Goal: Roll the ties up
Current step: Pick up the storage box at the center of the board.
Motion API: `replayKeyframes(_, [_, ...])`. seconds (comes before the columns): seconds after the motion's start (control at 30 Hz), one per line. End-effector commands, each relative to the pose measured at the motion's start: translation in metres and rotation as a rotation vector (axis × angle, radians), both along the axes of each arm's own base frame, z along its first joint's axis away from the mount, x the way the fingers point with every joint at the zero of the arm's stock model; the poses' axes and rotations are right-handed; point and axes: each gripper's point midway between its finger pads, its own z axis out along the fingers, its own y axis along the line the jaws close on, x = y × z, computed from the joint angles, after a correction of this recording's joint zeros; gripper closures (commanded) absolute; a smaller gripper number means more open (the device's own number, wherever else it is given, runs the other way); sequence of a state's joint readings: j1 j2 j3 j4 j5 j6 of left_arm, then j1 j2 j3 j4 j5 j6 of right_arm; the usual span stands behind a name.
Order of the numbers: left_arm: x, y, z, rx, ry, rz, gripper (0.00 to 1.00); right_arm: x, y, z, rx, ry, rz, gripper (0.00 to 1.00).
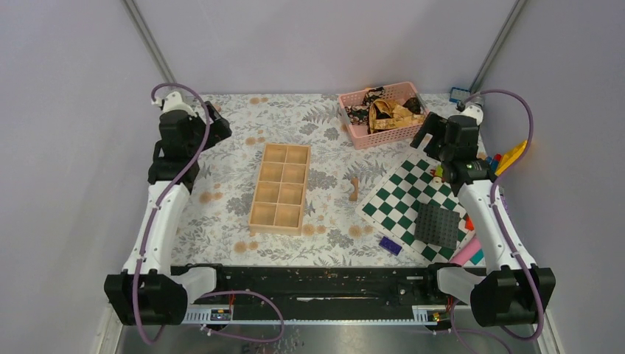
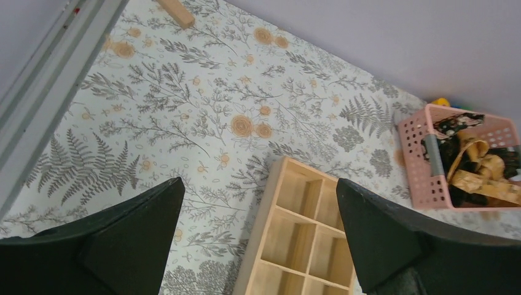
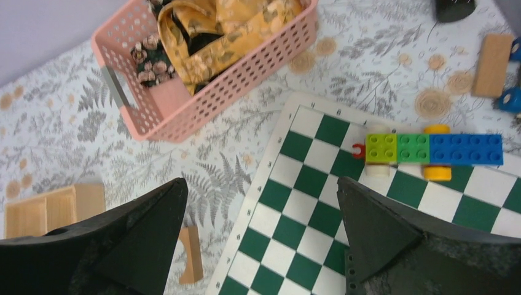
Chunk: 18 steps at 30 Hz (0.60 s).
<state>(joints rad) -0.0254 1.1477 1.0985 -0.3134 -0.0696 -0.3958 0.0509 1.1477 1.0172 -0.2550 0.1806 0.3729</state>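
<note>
I need to lower my left gripper next, back and to the right in the top view, onto the wooden tray's nearer long side (image 1: pixel 257 184) (image 2: pixel 252 264), because the thin rim of that side is clear.
The ties lie bunched in a pink basket (image 1: pixel 359 125) at the back right: a golden-tan tie (image 1: pixel 389 113) over dark printed ties (image 1: pixel 362 112). The basket also shows in the right wrist view (image 3: pixel 184 104) with the golden-tan tie (image 3: pixel 233 18) and a dark tie (image 3: pixel 147 61), and in the left wrist view (image 2: pixel 418 166). My left gripper (image 2: pixel 258 190) is open and empty, raised over the back left above a wooden tray. My right gripper (image 3: pixel 261 190) is open and empty, raised just right of the basket over the checkered board's edge.
A wooden compartment tray (image 1: pixel 280 188) stands mid-table. A green-and-white checkered board (image 1: pixel 413 203) lies at the right with a dark baseplate (image 1: pixel 436 225) on it. A toy brick car (image 3: pixel 430 149), loose bricks and a small wooden piece (image 1: pixel 354 189) lie nearby.
</note>
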Motion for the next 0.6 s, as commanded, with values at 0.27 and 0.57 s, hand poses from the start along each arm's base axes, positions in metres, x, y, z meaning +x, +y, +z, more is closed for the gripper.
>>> replayKeyframes(0.27, [-0.052,-0.046,-0.026,-0.243,0.108,-0.22,0.11,-0.014,0.071,-0.006,0.345,0.081,0.206,0.04])
replayKeyframes(0.57, [-0.097,-0.051,-0.084,-0.197,0.24,-0.204,0.16,-0.044,0.174,-0.031,0.362,0.234,0.404,0.13])
